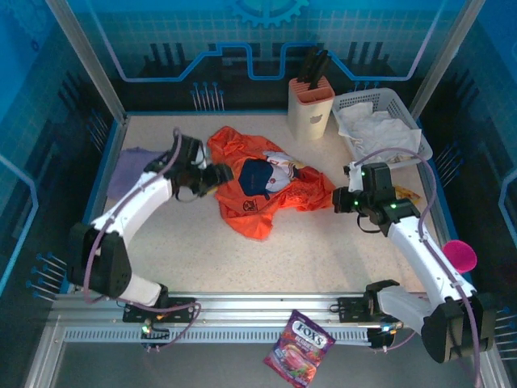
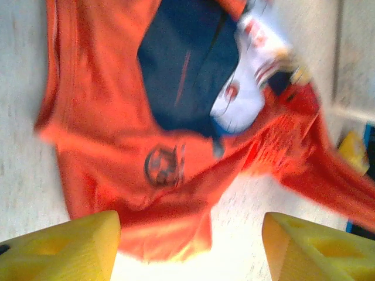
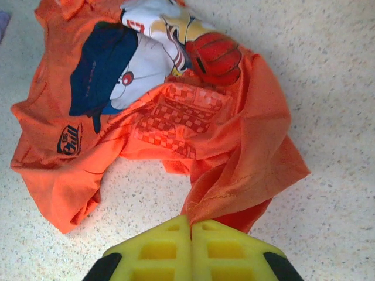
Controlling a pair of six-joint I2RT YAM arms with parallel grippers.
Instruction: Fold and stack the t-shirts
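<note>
The right gripper draws back toward the front bar with the orange t-shirt's pinched corner next and releases it on the bare table, since the t-shirt lies crumpled.
The orange-red t-shirt (image 1: pixel 262 190) lies crumpled in the middle of the table, its white and dark blue print facing up (image 3: pixel 123 70). The lavender t-shirt (image 1: pixel 129 170) lies flat at the left edge, partly under my left arm. My left gripper (image 1: pixel 220 175) hovers at the orange shirt's left side. Its yellow fingers (image 2: pixel 70 246) stand wide apart and open over the shirt's edge (image 2: pixel 170 234). My right gripper (image 1: pixel 339 199) is at the shirt's right corner. In the right wrist view it (image 3: pixel 191 231) is shut, with the orange hem (image 3: pixel 234 193) pinched between the pads.
A cream knife block (image 1: pixel 311 105) and a white basket (image 1: pixel 418 132) holding white cloth stand at the back right. A small yellow item (image 1: pixel 408 192) and a pink disc (image 1: pixel 462 255) lie near the right arm. A candy bag (image 1: pixel 299 341) rests on the front rail.
</note>
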